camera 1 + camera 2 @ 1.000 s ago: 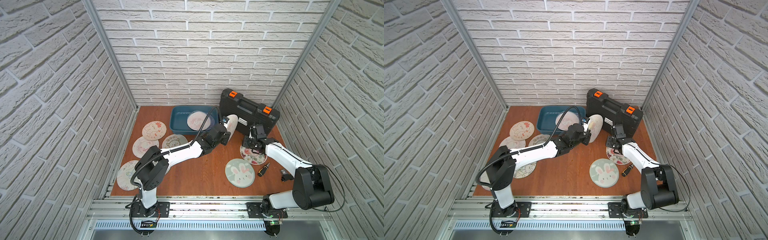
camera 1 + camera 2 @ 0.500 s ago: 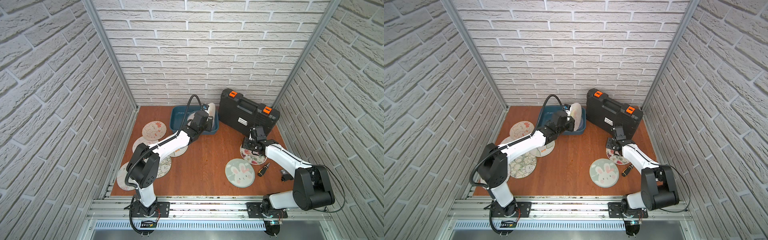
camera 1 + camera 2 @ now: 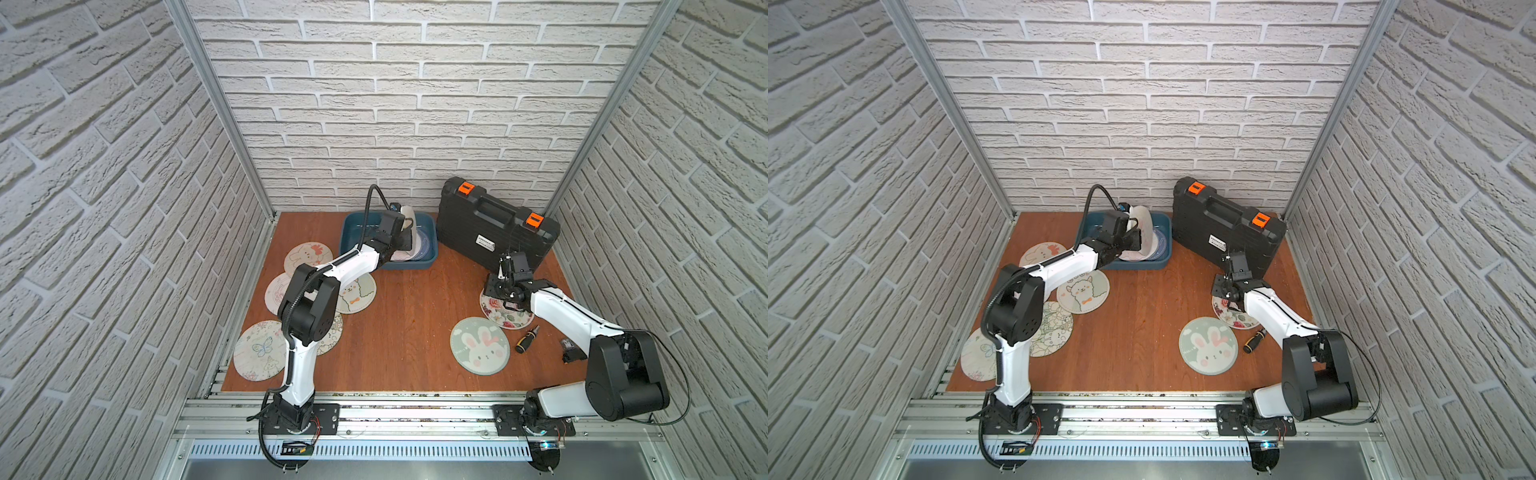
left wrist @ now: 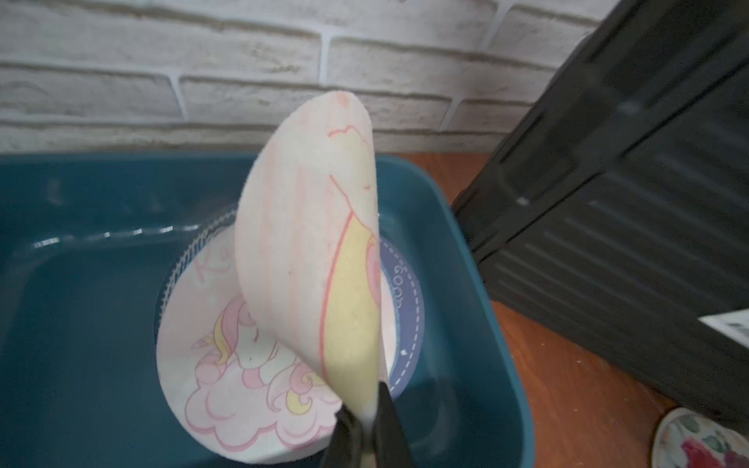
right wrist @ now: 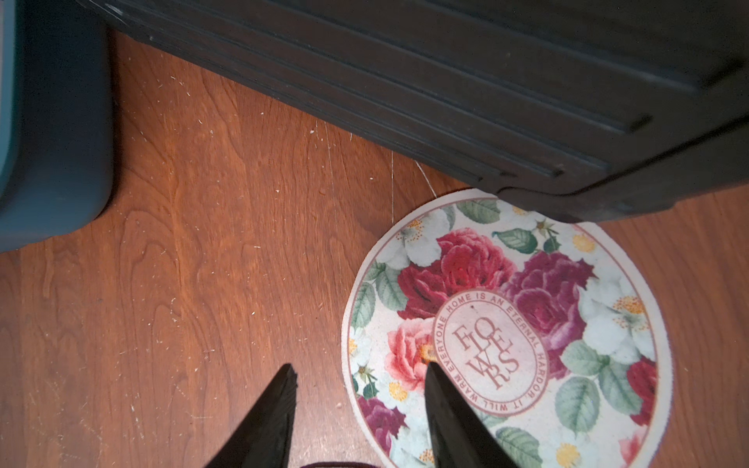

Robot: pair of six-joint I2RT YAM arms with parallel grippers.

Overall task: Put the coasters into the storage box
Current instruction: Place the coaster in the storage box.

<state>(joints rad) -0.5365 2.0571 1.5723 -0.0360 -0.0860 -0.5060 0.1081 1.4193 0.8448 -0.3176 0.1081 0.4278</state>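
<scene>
My left gripper should move down next toward the unicorn coaster below its fingers and let go of the pink coaster's rim, because the coaster it holds still stands on edge.
My left gripper (image 4: 364,409) is shut on the rim of a pink and cream coaster (image 4: 308,243), which stands on edge and curls over the teal storage box (image 4: 81,324). A unicorn coaster (image 4: 227,364) and a blue coaster (image 4: 409,308) lie flat in the box. In a top view the held coaster (image 3: 409,216) rises above the box (image 3: 430,257). My right gripper (image 5: 358,372) is open and low, one finger over the flowers coaster (image 5: 527,308) and one over bare wood. A green rabbit coaster (image 3: 480,345) lies near it. Several coasters (image 3: 307,255) lie at the left.
A black ribbed case (image 3: 494,230) with orange latches stands at the back right, its corner overlapping the flowers coaster's far edge. A small screwdriver (image 3: 527,338) and a small black part (image 3: 571,351) lie at the right. Brick walls close three sides.
My left arm has swung from mid-table back and left, carrying its coaster to above the storage box. The right arm has not moved.
</scene>
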